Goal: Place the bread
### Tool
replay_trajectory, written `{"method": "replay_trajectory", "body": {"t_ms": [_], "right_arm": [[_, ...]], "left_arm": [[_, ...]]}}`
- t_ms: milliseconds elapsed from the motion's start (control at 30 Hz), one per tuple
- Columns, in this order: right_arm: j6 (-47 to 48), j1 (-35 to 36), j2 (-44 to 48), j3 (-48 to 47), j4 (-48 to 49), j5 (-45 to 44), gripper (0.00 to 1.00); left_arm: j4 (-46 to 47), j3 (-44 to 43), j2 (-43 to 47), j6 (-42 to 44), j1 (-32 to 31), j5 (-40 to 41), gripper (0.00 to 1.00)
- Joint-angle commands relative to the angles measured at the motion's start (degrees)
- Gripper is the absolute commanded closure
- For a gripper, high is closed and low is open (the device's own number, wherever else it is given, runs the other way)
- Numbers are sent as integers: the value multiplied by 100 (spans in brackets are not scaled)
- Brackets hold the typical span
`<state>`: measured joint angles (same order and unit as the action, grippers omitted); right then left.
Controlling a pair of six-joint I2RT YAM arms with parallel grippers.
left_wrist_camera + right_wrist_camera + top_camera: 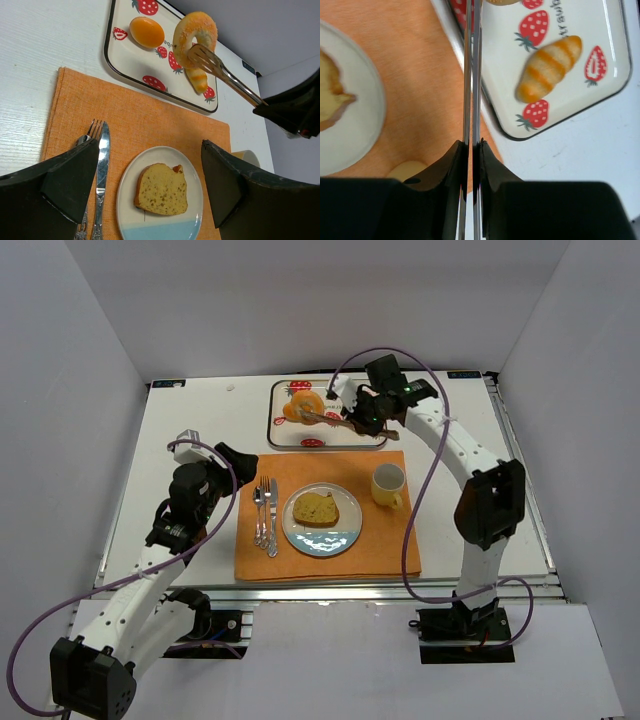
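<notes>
The tongs [335, 420] hold bread. My right gripper comes back next, lowers the bread onto the cake slice, then releases the tongs atop the table past the mug.
A sugared ring-shaped bread [302, 405] hangs in metal tongs [335, 420] just above the strawberry tray [330, 443]. My right gripper [362, 418] is shut on the tongs' handles; in the right wrist view the tongs [472, 75] run straight out between the pads of the gripper [472, 150]. In the left wrist view the ring bread [195, 37] is pinched by the tongs [230, 80]. A cake slice [316, 508] lies on the plate [345, 540]. My left gripper [235, 465] is open and empty over the mat's left side, near the cutlery.
A round bun [146, 31] and a striped croissant [197, 80] lie on the tray [112, 60]. A fork and knife [266, 515] lie left of the plate on the orange mat [390, 550]. A cream mug [388, 483] stands right of the plate.
</notes>
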<state>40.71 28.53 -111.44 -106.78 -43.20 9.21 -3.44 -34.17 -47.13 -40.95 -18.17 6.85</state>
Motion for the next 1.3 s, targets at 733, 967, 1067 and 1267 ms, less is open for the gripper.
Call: {"method": "replay_trajectory", "body": {"t_ms": [733, 967, 1067, 1267], "right_arm": [[429, 82, 3208, 3858, -638, 1927, 99], [350, 82, 2953, 3709, -619, 1786, 80], [394, 91, 2952, 3709, -654, 1768, 76], [420, 91, 2979, 3665, -663, 1759, 63]], "left_arm": [[-60, -160, 29, 175, 7, -35, 8], [-69, -107, 152, 114, 7, 9, 8], [-51, -63, 205, 87, 7, 35, 8], [-51, -89, 170, 96, 7, 18, 8]]}}
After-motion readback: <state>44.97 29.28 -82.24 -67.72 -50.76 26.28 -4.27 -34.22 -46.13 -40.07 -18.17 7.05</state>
